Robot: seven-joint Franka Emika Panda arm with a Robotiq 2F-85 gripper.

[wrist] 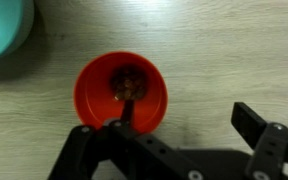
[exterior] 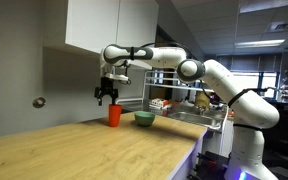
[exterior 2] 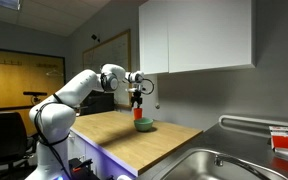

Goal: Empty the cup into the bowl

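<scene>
My gripper is to go down next, astride the rim's side away from the bowl (wrist: 165, 103), and it should then close on the cup.
The red-orange cup (exterior: 114, 115) stands upright on the wooden counter, just beside the light green bowl (exterior: 144, 118). Both also show in an exterior view, the cup (exterior 2: 137, 112) and the bowl (exterior 2: 145, 125). In the wrist view I look down into the cup (wrist: 104, 90), which holds brown bits; the bowl's rim (wrist: 4, 30) is at the top left corner. My gripper (exterior: 106, 95) hangs a little above the cup, open and empty. In the wrist view my gripper (wrist: 186, 118) has one finger over the cup's mouth and the other finger over bare counter.
A wall cabinet (exterior: 104, 25) hangs just above the arm. A metal dish rack (exterior: 184, 108) with items stands past the bowl. A steel sink (exterior 2: 204, 162) lies at the counter's end. The counter edge (exterior: 189, 150) runs near the robot's base.
</scene>
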